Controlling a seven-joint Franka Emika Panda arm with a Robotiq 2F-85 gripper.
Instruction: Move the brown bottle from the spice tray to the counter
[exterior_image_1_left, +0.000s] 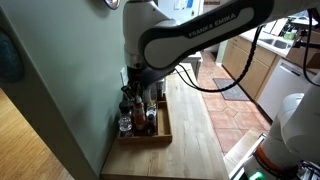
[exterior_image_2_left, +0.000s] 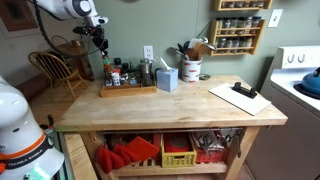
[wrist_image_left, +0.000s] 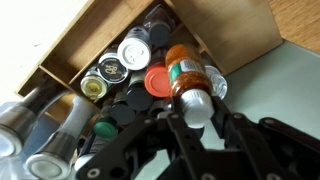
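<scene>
The bare wood (exterior_image_2_left: 164, 97) beside the pale box leaves room to release the cap, so my gripper should next take the brown bottle past the tray and then down onto the counter there.
The brown bottle (wrist_image_left: 185, 75), amber with a green label and a silver cap, is clamped between my gripper's (wrist_image_left: 197, 110) fingers. It is held above the spice tray (wrist_image_left: 100, 40), a light wooden tray full of jars and bottles seen from above. In an exterior view my gripper (exterior_image_2_left: 100, 42) hangs well above the tray (exterior_image_2_left: 128, 90) at the counter's (exterior_image_2_left: 170, 105) back corner. In an exterior view my gripper (exterior_image_1_left: 136, 80) is over the tray (exterior_image_1_left: 162, 133), next to the green wall, with the counter (exterior_image_1_left: 195, 130) beside it.
A pale box (exterior_image_2_left: 167, 78), a utensil holder (exterior_image_2_left: 190, 68) and a flat board (exterior_image_2_left: 240, 97) stand on the counter. A wall spice rack (exterior_image_2_left: 240, 25) hangs behind. The white cooker (exterior_image_2_left: 300, 85) is at one end, a chair (exterior_image_2_left: 55, 70) at the other.
</scene>
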